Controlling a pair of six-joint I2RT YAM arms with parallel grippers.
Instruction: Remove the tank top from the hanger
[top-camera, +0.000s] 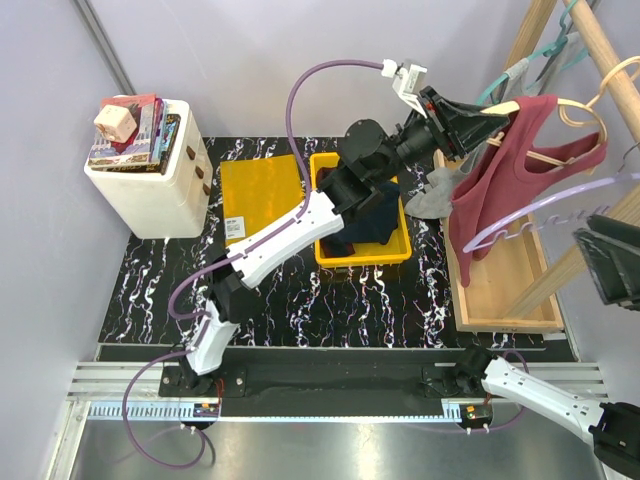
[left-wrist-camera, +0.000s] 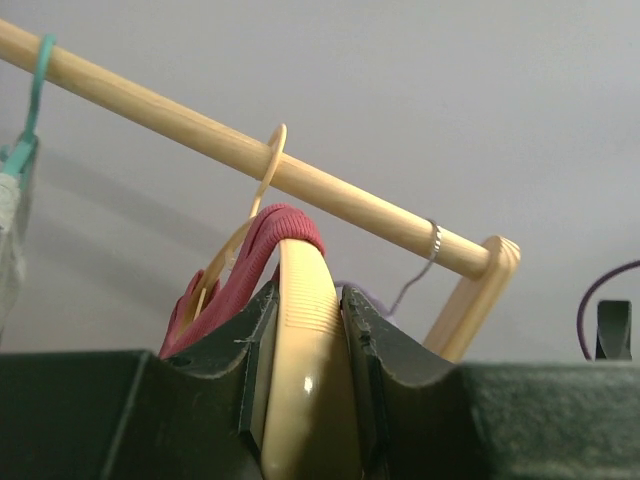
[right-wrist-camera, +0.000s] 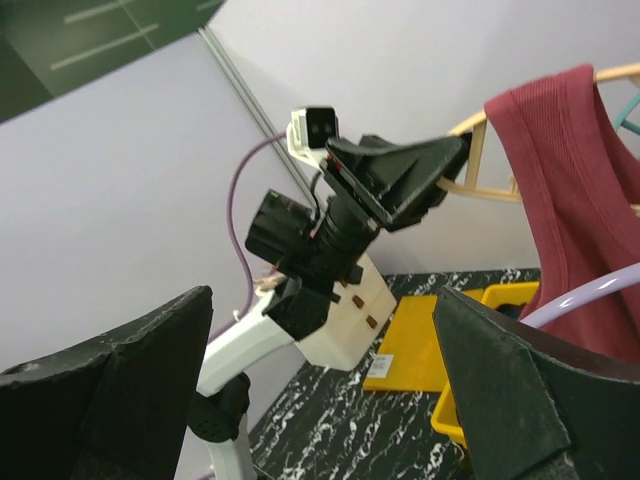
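Note:
The purple hanger (top-camera: 540, 204) (left-wrist-camera: 358, 289) hangs back of my left gripper. My left gripper draws the tank top's cream hanger back toward it next, then releases.
A maroon tank top (top-camera: 497, 190) hangs on a cream hanger (top-camera: 578, 128), whose hook sits over the wooden rod (top-camera: 610, 55) of the rack. My left gripper (top-camera: 497, 118) is raised at the hanger's left end and shut on it. In the left wrist view the hanger's arm (left-wrist-camera: 300, 340) is pinched between the jaws of the left gripper (left-wrist-camera: 305, 310), with a tank top strap (left-wrist-camera: 235, 290) draped over it just beyond. My right gripper (top-camera: 606, 262) hovers to the right of the tank top. Its fingers stand wide apart and empty in the right wrist view (right-wrist-camera: 322, 295), facing the tank top (right-wrist-camera: 570, 200).
A yellow bin (top-camera: 325, 165) holding dark clothes sits mid-table, with a yellow lid (top-camera: 260, 190) beside it. A white drawer box (top-camera: 150, 195) topped with books stands at the left. The rack's wooden base (top-camera: 505, 295) is at the right. A grey garment (top-camera: 438, 195) and teal hanger (top-camera: 540, 52) also hang there.

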